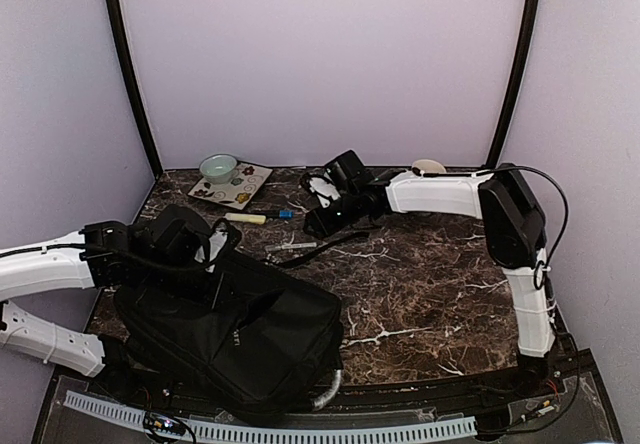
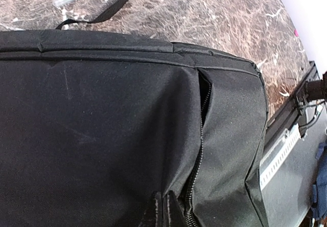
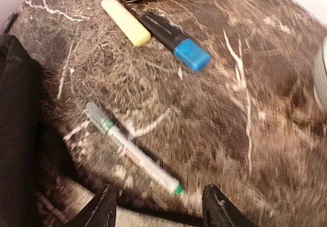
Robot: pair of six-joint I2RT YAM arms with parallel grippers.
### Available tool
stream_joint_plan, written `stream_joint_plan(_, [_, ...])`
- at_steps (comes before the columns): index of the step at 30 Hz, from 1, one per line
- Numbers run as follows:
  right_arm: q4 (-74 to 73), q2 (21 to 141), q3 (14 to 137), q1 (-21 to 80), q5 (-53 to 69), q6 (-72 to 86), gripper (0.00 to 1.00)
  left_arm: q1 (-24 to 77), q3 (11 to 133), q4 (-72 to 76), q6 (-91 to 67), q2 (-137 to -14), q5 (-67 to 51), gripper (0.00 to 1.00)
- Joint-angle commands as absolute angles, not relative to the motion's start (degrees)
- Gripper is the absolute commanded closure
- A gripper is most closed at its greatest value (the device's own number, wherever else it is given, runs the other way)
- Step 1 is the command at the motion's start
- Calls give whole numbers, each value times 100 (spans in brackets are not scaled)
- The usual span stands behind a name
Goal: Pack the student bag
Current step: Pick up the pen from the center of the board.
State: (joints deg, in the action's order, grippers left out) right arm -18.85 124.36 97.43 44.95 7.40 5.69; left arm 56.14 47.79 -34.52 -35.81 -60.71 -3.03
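My right gripper shifts left in the top view next, then lowers to the body of the white pen, since the pen lies below the fingers.
The student bag (image 1: 250, 339), a big black backpack, lies at the near left of the marble table (image 1: 430, 284). My left gripper (image 1: 200, 252) sits over the middle of its far side. In the left wrist view its fingertips (image 2: 166, 209) are shut, pinching the black fabric (image 2: 102, 125) beside a partly open zipper (image 2: 200, 150). My right gripper (image 1: 318, 219) hovers over the table's middle back, open, with nothing between its jaws (image 3: 161, 209). A white pen with a green tip (image 3: 130, 153) lies on the table just ahead of the fingers.
A yellow highlighter (image 3: 125, 21) and a blue-capped marker (image 3: 176, 40) lie beyond the pen. A patterned plate (image 1: 235, 189) and a pale green bowl (image 1: 218, 168) stand at the back left. A black strap (image 1: 335, 244) trails from the bag.
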Motion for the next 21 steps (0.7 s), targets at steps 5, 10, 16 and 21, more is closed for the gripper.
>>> stream_joint_plan(5, [-1898,13654,10795,4980,153,-660,38,5713,4674,-3747,-3704,-5559,-718,100])
stream_joint_plan(10, [-1750,13951,11088,5027,-181,-701,26,5713,4665,-3766,-3791,-5514,-777,100])
stream_joint_plan(16, [-1860,14160,11233,4982,-197,-909,28,5713,4737,-3759,-3682,-5669,-799,100])
stream_joint_plan(21, [-1949,14238,11182,4865,17,-611,35,5713,4780,-3659,-3608,-5845,-843,100])
